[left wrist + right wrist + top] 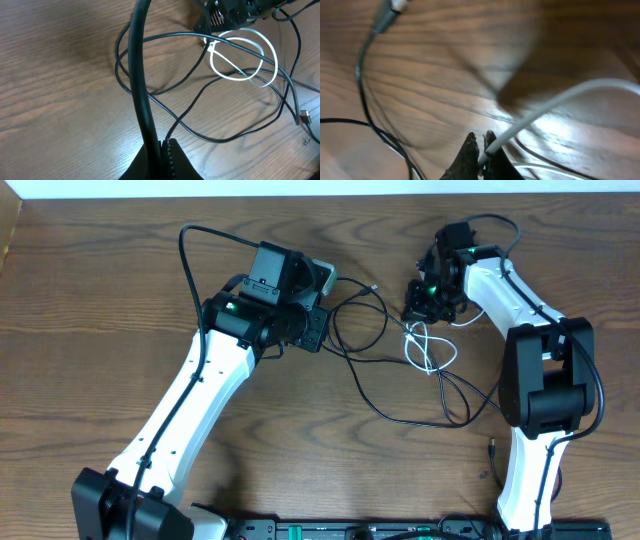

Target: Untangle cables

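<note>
The white loops lie across black cables, so my right gripper should pull far to the right in the overhead view and let go over the bare tabletop.
Several thin black cables [385,405] lie looped and crossed on the wooden table [100,300] between the two arms. A short white cable [428,352] coils among them. My left gripper [322,330] is shut on a black cable [142,95], which rises steeply from the jaws [162,147] in the left wrist view. My right gripper [415,310] sits at the top of the white loops. In its wrist view the right gripper [481,142] is shut on the white cable [555,102], which runs up and right from the fingertips. The white cable [240,55] shows as two overlapping loops in the left wrist view.
A small plug end [491,447] lies beside the right arm's base, and another plug [303,117] rests between the two grippers. A black cable with a plug tip [385,15] runs down the left of the right wrist view. The table's left edge [8,240] is in view at the far left.
</note>
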### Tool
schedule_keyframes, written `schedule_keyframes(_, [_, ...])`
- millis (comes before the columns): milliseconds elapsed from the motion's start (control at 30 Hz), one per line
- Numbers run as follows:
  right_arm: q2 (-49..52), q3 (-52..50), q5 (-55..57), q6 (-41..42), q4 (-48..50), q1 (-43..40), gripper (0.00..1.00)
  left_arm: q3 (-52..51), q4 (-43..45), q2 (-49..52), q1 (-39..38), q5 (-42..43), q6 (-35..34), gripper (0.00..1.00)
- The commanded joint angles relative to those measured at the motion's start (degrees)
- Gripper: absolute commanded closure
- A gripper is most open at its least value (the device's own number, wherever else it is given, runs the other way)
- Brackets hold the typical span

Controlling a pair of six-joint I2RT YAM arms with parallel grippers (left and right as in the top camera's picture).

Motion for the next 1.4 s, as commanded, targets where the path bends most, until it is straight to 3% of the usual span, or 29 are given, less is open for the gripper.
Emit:
schedule_keyframes(0, [0.33, 0.13, -2.71, -1.18, 1.44, -0.17, 0.99, 0.33, -0.35, -0.72, 0.28, -0.35, -0.55, 0.92])
schedule_keyframes(233, [-4.94, 6.49, -2.89, -4.79, -1.49, -5.11, 0.99, 0.33, -0.37, -0.72, 0.28, -0.35, -0.55, 0.93])
schedule_keyframes(700, [-22.82, 20.20, -1.70, -5.51, -7.28, -23.37, 0.99, 0.33, -0.35, -0.72, 0.28, -0.37, -1.16, 0.92])
schedule_keyframes(1233, [-23.58, 25.88, -2.91, -1.03, -2.38, -47.63, 0.99, 0.33, 0.02, -0.55, 0.28, -0.39, -1.18, 0.93])
schedule_keyframes(1367, [-22.95, 26.01, -1.09, -2.75, -2.82, -49.44, 0.99, 0.31, 1.60, 0.35, 0.28, -0.39, -2.45, 0.93])
